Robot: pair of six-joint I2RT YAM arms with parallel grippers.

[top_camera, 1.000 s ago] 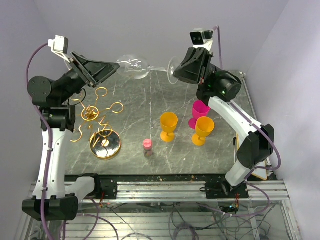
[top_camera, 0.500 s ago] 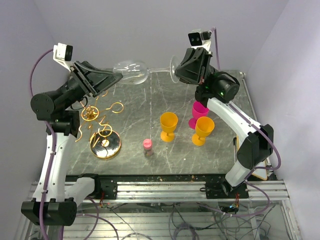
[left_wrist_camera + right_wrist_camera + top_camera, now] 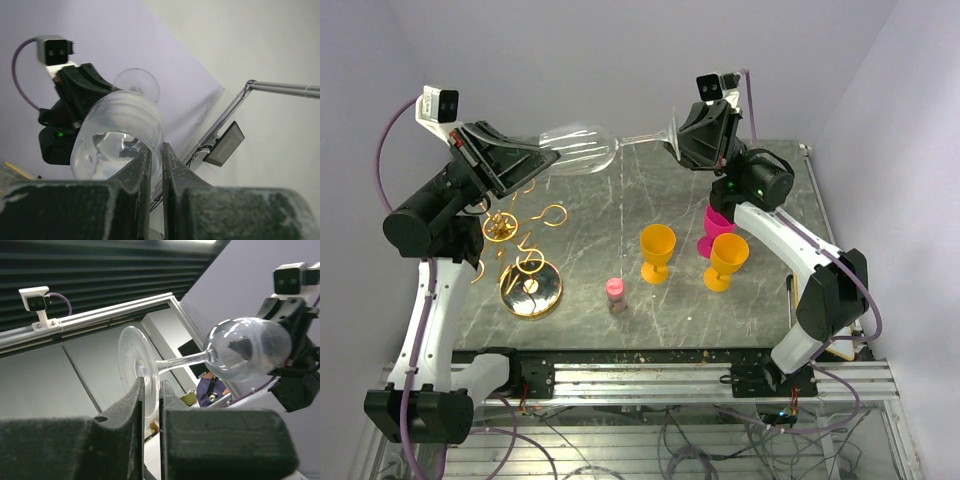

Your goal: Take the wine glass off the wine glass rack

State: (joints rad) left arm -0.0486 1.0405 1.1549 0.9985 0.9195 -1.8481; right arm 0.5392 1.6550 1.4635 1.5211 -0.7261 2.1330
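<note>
My left gripper will next move to its right in the top view and down onto the clear tabletop beyond the bottle, turning fingers-down, so that it can release.
The clear wine glass (image 3: 582, 148) hangs on its side high above the back of the table, spanning both arms. My left gripper (image 3: 552, 157) is shut on the bowl's rim wall, one finger inside the bowl and one outside, as the left wrist view shows on the wine glass (image 3: 120, 125) at my left gripper (image 3: 156, 150). My right gripper (image 3: 672, 135) is shut on the foot disc; in the right wrist view the wine glass (image 3: 247, 355) stretches away from my right gripper (image 3: 152, 385). The gold wine glass rack (image 3: 515, 240) stands below at the left, apart from the glass.
Two orange goblets (image 3: 657, 250) (image 3: 727, 260) and a pink goblet (image 3: 718, 222) stand on the dark table right of centre. A small pink-capped bottle (image 3: 615, 293) sits near the front. The rack's round shiny base (image 3: 530, 290) lies front left.
My left gripper went from open to shut on the bowl's rim. The left arm rose, and the glass's bowl moved slightly toward the front and left, while the right gripper barely moved.
</note>
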